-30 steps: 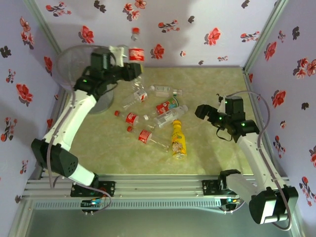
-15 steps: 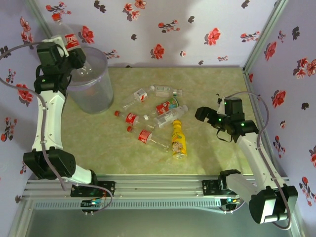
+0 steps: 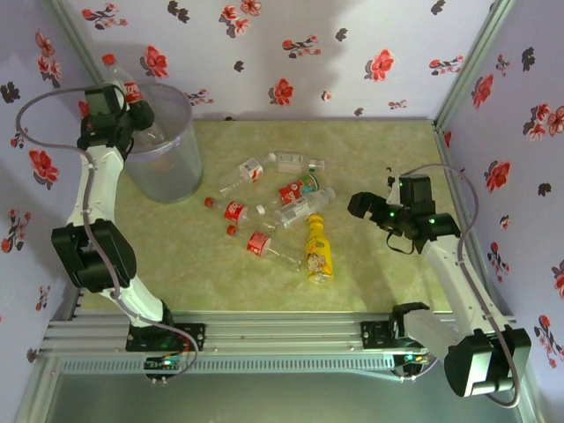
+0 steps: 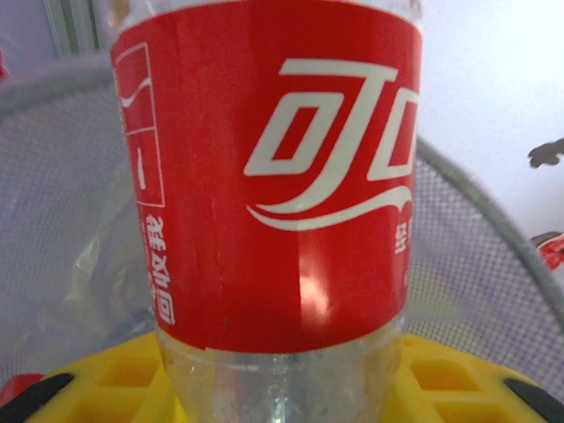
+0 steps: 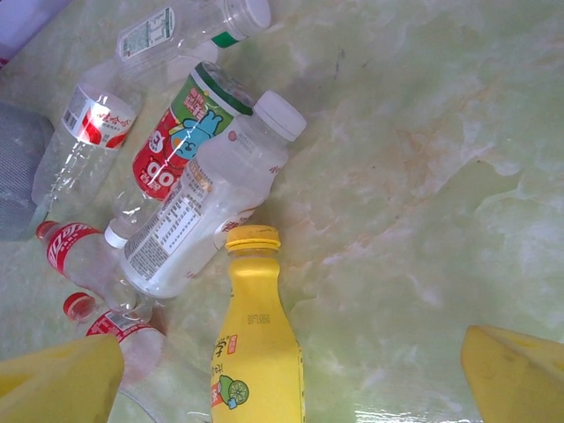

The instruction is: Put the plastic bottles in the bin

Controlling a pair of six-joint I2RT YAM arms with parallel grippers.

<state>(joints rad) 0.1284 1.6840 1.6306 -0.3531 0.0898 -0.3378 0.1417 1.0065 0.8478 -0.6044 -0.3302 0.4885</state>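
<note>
The bin's open middle is below and toward the pile, so next my left gripper will move that way, off the bin's rim, and go down to release the clear bottle.
My left gripper (image 3: 134,113) is shut on a clear bottle with a red label (image 3: 130,90), held tilted over the left rim of the bin (image 3: 182,104) with its red cap up and to the left. In the left wrist view the held bottle (image 4: 273,176) stands between yellow fingers (image 4: 110,388), with the bin's wall (image 4: 53,229) behind it. Several bottles lie on the table, among them the yellow bottle (image 3: 318,248) and a red-labelled bottle (image 3: 233,211). My right gripper (image 3: 359,204) hangs open right of the pile, over bare table (image 5: 256,344), holding nothing.
The bin stands at the back left corner by the flowered walls (image 3: 335,53). The pile spans the table's middle, including a pale-labelled bottle (image 3: 295,162) and a white-capped bottle (image 5: 211,211). Bare green tabletop (image 3: 388,150) lies to the right and at the front.
My left arm has swung left with the red-labelled bottle, from above the pile to the bin's left rim, and lowered it a little. The right arm has not moved.
</note>
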